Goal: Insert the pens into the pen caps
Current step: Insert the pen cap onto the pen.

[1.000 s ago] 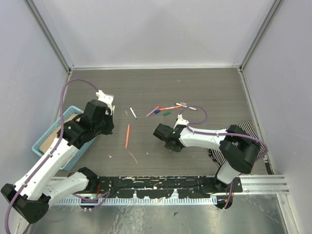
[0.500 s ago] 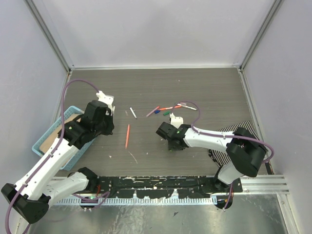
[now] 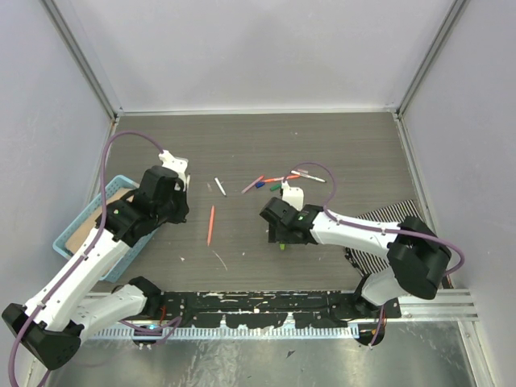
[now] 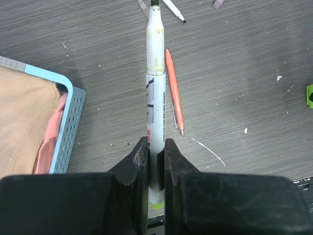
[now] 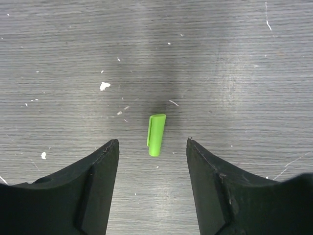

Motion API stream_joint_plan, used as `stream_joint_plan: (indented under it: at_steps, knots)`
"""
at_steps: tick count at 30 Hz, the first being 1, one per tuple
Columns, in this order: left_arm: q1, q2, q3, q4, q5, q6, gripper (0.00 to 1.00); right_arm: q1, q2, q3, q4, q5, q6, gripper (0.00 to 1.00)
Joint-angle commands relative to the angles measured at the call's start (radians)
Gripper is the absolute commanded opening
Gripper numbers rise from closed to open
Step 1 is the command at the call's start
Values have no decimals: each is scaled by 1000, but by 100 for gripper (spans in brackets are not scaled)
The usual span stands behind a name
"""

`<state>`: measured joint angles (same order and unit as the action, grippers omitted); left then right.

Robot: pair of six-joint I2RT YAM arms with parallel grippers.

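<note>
Next, my right gripper comes down and closes its fingers on the small green pen cap's sides, since the cap lies lengthwise in line with the finger gap.
My left gripper [image 4: 156,147] is shut on a white-barrelled pen [image 4: 156,98] with a green rear end, its tip pointing away from me over the table. In the top view this gripper [image 3: 161,201] hangs at the left. My right gripper [image 5: 152,142] is open and low over a small green pen cap [image 5: 156,134] that lies between its fingers, touching neither. The cap also shows in the top view [image 3: 282,246] by the right gripper [image 3: 282,232]. An all-orange pen [image 3: 211,225] lies mid-table.
A white pen [image 3: 220,186] and a cluster of pens and small caps [image 3: 274,182] lie farther back. A blue basket [image 3: 81,230] holding tan cloth stands at the left edge. A striped cloth [image 3: 395,218] lies at the right.
My right wrist has turned and risen a little, and the green cap now shows on the table at its near side. The left arm has barely moved.
</note>
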<state>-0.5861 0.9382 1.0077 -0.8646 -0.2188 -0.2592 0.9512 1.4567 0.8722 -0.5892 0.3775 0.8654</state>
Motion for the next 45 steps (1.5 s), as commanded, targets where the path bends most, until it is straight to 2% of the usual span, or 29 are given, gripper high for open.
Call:
stream_joint_plan:
  at_steps: [1,9,33,45]
  knots:
    - [3,-6,-16,35,2,0,0,-31,-19,1,50,7,12,62]
    - [3,4,-23,35,6,4,0,-47,65,23,42,-45,11,53]
    - [2,2,-27,36,6,9,0,-55,166,-3,61,-71,-6,35]
    - [3,-3,-22,36,-5,0,0,-50,186,11,-23,-74,-55,33]
